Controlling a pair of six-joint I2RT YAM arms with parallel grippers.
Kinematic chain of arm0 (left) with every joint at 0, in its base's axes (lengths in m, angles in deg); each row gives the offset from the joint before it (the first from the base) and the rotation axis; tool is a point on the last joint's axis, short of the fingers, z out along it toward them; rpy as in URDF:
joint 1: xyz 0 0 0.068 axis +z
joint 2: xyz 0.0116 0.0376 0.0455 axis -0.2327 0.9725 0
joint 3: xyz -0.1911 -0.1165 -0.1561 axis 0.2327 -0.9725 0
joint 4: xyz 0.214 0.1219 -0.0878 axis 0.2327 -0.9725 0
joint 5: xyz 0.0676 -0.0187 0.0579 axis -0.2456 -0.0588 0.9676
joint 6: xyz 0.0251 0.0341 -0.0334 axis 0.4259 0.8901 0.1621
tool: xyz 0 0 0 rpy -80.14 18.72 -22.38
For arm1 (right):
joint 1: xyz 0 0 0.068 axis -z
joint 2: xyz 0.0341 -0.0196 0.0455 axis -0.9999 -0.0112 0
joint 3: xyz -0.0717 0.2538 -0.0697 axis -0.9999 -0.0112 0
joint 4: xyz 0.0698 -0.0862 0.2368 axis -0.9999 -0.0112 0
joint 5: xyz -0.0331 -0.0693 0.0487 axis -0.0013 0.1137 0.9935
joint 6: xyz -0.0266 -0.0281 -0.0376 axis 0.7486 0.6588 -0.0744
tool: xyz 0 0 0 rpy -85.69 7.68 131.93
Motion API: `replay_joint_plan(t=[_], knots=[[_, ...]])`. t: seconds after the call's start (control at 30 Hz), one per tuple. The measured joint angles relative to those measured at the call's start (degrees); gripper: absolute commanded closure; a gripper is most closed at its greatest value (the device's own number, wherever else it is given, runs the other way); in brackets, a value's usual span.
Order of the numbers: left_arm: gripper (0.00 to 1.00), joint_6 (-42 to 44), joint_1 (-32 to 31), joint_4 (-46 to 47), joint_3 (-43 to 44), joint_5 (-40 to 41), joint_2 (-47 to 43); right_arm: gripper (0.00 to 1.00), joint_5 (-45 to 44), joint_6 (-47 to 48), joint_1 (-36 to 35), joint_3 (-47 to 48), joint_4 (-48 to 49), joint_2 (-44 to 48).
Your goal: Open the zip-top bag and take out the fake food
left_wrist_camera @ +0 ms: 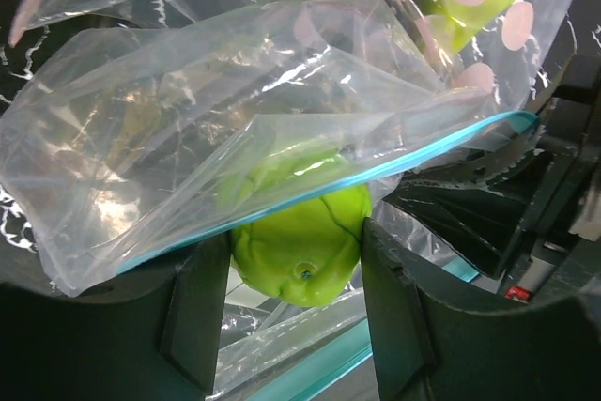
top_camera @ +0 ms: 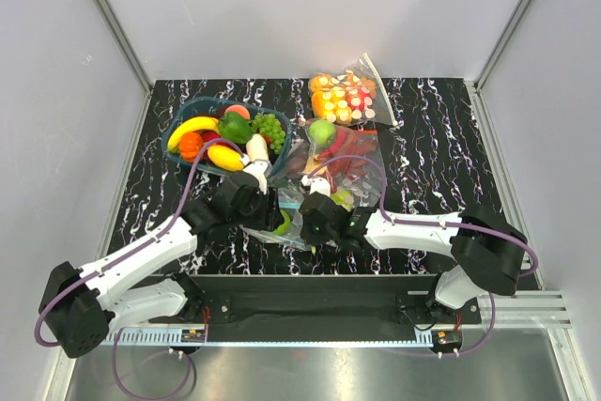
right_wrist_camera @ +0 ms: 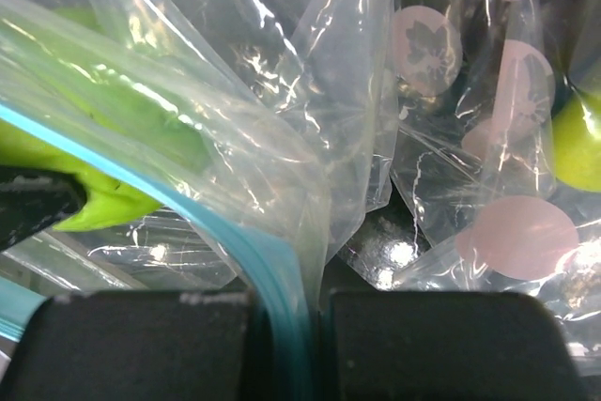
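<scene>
The blue basket's near side lies outward of my left gripper, so my gripper will rise from the bag, move outward and release the green cabbage (left_wrist_camera: 299, 249) inside that side.
The zip-top bag (top_camera: 285, 229) is clear with a teal-blue strip and lies crumpled between my two grippers at the table's near middle. My left gripper (left_wrist_camera: 297, 253) is shut on a green round fake cabbage (left_wrist_camera: 299, 249) at the bag's open mouth, just under the teal strip (left_wrist_camera: 413, 152). My right gripper (right_wrist_camera: 315, 326) is shut on the bag's teal strip (right_wrist_camera: 272, 274) and pinches the plastic. The green cabbage also shows at the left of the right wrist view (right_wrist_camera: 103, 204). In the top view the left gripper (top_camera: 269, 215) and right gripper (top_camera: 308, 217) stand close together.
A blue basket (top_camera: 199, 101) at the back left holds a banana, an orange, a peach, grapes and a green pepper. A larger clear bag with red peppers (top_camera: 346, 159) lies right behind the grippers. A small bag of orange and red-white pieces (top_camera: 345, 96) lies at the back.
</scene>
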Motion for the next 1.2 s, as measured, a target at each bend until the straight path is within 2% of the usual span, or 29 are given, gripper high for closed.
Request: replay_joint_plan(t=[0.3, 0.6, 0.83, 1.03, 1.2], knots=[[0.51, 0.7, 0.0, -0.5, 6.1, -5.6, -0.4, 1.00, -0.8, 0.2, 0.0, 0.3, -2.8, 0.0], [0.51, 0.6, 0.0, 0.4, 8.4, -9.6, -1.7, 1.00, -2.2, 0.4, 0.0, 0.3, -6.9, 2.3], [0.52, 2.7, 1.0, -1.2, 17.6, -8.9, -1.4, 1.00, -3.5, 0.4, 0.0, 0.1, -8.7, 5.3], [0.51, 5.9, 5.4, -1.6, 24.8, -6.9, -1.4, 1.00, -4.3, 0.4, 0.0, -0.8, -10.1, 7.6], [0.51, 8.7, 8.2, -3.2, 27.5, -1.7, 0.7, 1.00, -4.6, 0.4, 0.0, -1.0, -12.0, 9.7]])
